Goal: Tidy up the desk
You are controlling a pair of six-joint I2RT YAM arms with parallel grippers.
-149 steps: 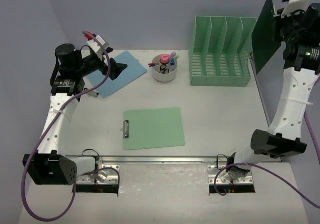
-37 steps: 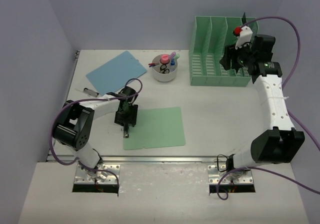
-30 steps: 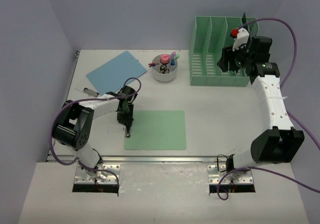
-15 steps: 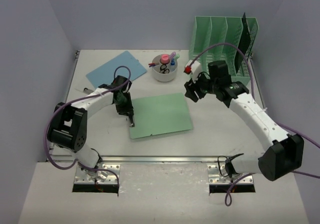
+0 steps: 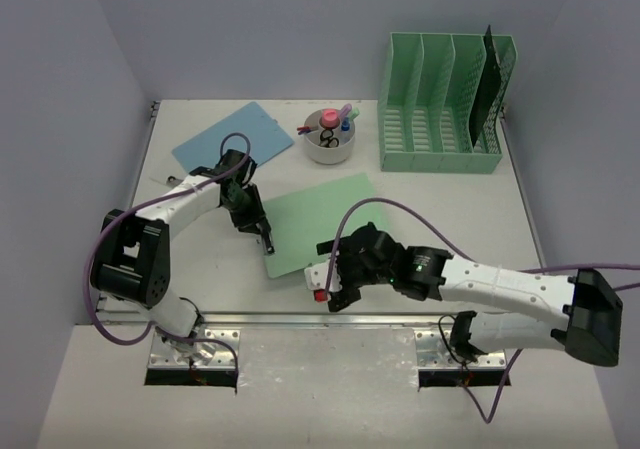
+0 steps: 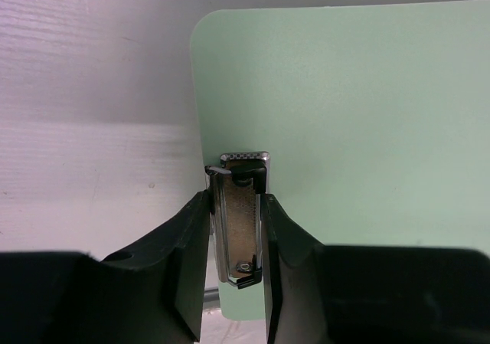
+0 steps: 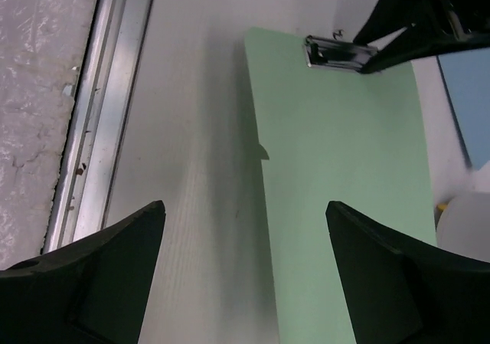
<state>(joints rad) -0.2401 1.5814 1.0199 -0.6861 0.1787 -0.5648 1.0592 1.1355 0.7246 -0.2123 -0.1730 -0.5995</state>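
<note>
The clipboard's shadow shows it raised, so the right gripper will next go to the left in the top view and tilt onto the clipboard's long edge near the clip.
A mint-green clipboard (image 5: 330,219) is raised askew over the off-white desk (image 5: 450,209). My left gripper (image 5: 262,231) is shut on its metal clip (image 6: 239,221), one black finger (image 6: 191,237) pressed against each side. The board (image 6: 344,129) stretches away beyond the clip. My right gripper (image 5: 328,272) hovers low at the board's near corner, open and holding nothing. In the right wrist view the gripper (image 7: 243,206) straddles the board's long edge (image 7: 264,229), which casts a shadow on the desk. The clip (image 7: 337,53) lies ahead of it.
A blue clipboard (image 5: 232,137) lies at the back left. A white cup (image 5: 329,141) with scissors and pens stands at the back centre. The mint-green file rack (image 5: 430,109) holds a dark green board (image 5: 485,79) in its right slot. The metal rail (image 5: 330,319) runs along the near edge.
My right arm left the rack, with the dark board standing in it, and swung down to the green clipboard's near corner, jaws wider. My left gripper turned the clipboard by its clip.
</note>
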